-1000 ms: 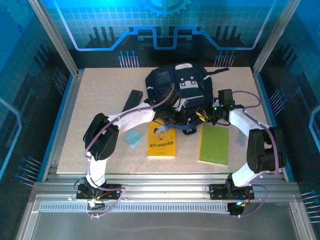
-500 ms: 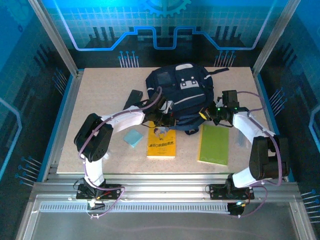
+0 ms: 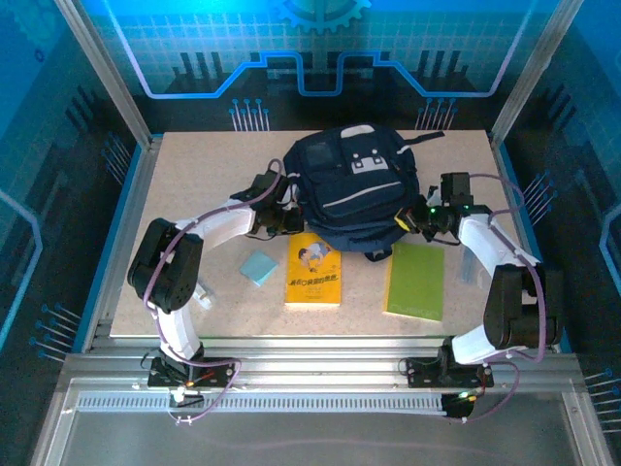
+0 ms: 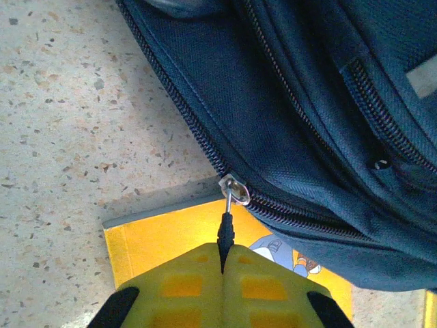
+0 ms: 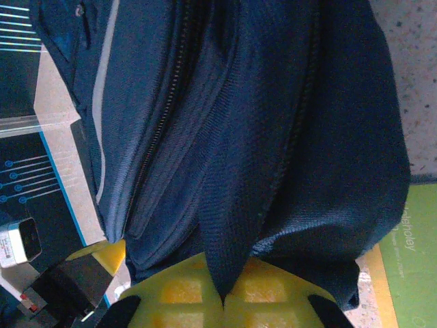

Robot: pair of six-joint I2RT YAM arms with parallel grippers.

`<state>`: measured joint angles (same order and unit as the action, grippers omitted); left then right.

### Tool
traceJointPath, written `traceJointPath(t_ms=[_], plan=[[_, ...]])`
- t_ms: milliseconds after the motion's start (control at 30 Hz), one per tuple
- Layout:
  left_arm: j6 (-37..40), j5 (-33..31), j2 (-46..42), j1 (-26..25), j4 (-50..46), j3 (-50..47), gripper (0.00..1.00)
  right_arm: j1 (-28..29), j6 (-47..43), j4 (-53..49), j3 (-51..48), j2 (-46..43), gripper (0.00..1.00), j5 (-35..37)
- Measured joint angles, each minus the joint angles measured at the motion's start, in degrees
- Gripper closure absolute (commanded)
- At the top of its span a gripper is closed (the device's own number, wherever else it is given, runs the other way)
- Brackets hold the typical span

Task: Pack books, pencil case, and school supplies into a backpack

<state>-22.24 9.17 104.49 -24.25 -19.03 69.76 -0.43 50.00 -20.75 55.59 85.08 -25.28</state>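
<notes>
My left gripper moves outward along that side next and releases the black zipper pull [image 4: 225, 229], since the zipper line continues past the zipper's slider along the backpack's side [image 4: 174, 102].
The navy backpack [image 3: 354, 184] lies at the middle back of the table. My left gripper [image 3: 285, 221] is at its near-left edge, shut on the black zipper pull [image 4: 225, 229] of the backpack [image 4: 307, 123]. The metal slider [image 4: 233, 190] sits just ahead of the fingertips. My right gripper [image 3: 408, 221] is at the bag's near-right edge, shut on a fold of its fabric [image 5: 235, 225]. The orange-yellow book [image 3: 313, 274] and the lime-green book [image 3: 415, 282] lie in front of the bag. The light-blue pad [image 3: 258, 268] lies left of them. My left arm covers the spot where the pencil case lay.
The orange-yellow book [image 4: 164, 236] lies directly under my left fingers. A corner of the green book [image 5: 413, 260] shows beside the right gripper. Small clear items lie near the left arm [image 3: 203, 295] and right of the green book [image 3: 467, 264]. Metal frame posts bound the table.
My left gripper has drawn the zipper pull leftwards along the bag's near edge. My right gripper has shut on the fabric and shifted slightly right. The bag's front now lies flatter.
</notes>
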Motion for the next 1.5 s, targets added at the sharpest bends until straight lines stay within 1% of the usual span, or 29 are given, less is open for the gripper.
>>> traceJointPath(t_ms=[133,300,433,533,667,800,833,867,900,933,967,1000,1033,1133,1200,1300,1400,1500], plan=[[1.46,-2.56,-0.28,0.07,1.46,0.00,1.00,-0.92,-2.25,-1.36,2.10,0.11,1.00,-1.73],[1.66,-9.84,0.39,1.84,7.45,0.00,1.00,-1.16,-5.14,-1.88,3.26,0.13,1.00,-3.56],[1.95,-14.75,3.50,2.86,12.72,0.72,1.00,-1.16,-7.43,-2.91,3.26,0.13,1.00,-4.20],[2.97,-15.82,8.00,4.31,13.77,4.66,1.00,-1.16,-9.01,-3.85,3.26,0.13,1.00,-4.13],[3.45,-14.86,13.92,5.88,11.85,13.07,1.00,-1.14,-10.05,-4.04,3.30,0.13,1.00,-4.42],[3.54,-14.69,15.69,6.05,10.93,17.57,1.00,-1.03,-10.21,-3.65,3.41,0.13,1.00,-4.61],[3.28,-14.64,15.69,6.16,10.45,18.01,0.89,-0.74,-10.23,-3.65,3.56,0.13,1.00,-4.59],[2.93,-14.47,15.69,6.29,10.16,18.27,0.75,-0.28,-10.25,-3.67,3.87,0.13,0.92,-4.55],[2.54,-14.78,15.69,6.45,10.08,18.27,0.65,0.15,-10.40,-3.72,4.15,0.13,0.81,-4.48],[1.68,-15.26,15.69,6.97,9.75,18.27,0.56,0.68,-10.62,-3.98,4.59,0.13,0.55,-4.24],[1.01,-15.50,15.65,7.80,9.38,18.23,0.49,1.11,-10.75,-4.37,5.01,0.13,0.36,-4.20],[0.15,-15.56,15.43,8.61,9.29,17.92,0.42,1.49,-10.91,-4.57,5.27,0.11,0.28,-4.15],[-0.55,-15.56,14.71,9.55,9.07,17.09,0.39,1.95,-10.91,-4.68,5.46,0.09,0.24,-4.13],[-3.13,-15.34,10.29,11.67,7.98,12.66,0.36,3.61,-11.15,-5.60,5.55,-0.92,0.22,-3.65],[-4.48,-14.69,6.05,11.89,7.41,8.92,0.36,5.07,-11.30,-6.95,5.53,-2.71,0.22,-2.78],[-6.47,-12.09,-2.54,11.32,7.19,1.95,0.35,8.66,-11.85,-9.25,5.53,-6.14,0.22,-0.94],[-9.07,-8.28,-10.25,10.84,7.41,-4.52,0.33,13.97,-12.11,-10.84,5.46,-7.74,0.24,0.63],[-11.69,-5.09,-16.70,9.88,7.52,-11.67,0.33,19.52,-11.26,-10.49,3.39,-7.72,0.31,2.19]])
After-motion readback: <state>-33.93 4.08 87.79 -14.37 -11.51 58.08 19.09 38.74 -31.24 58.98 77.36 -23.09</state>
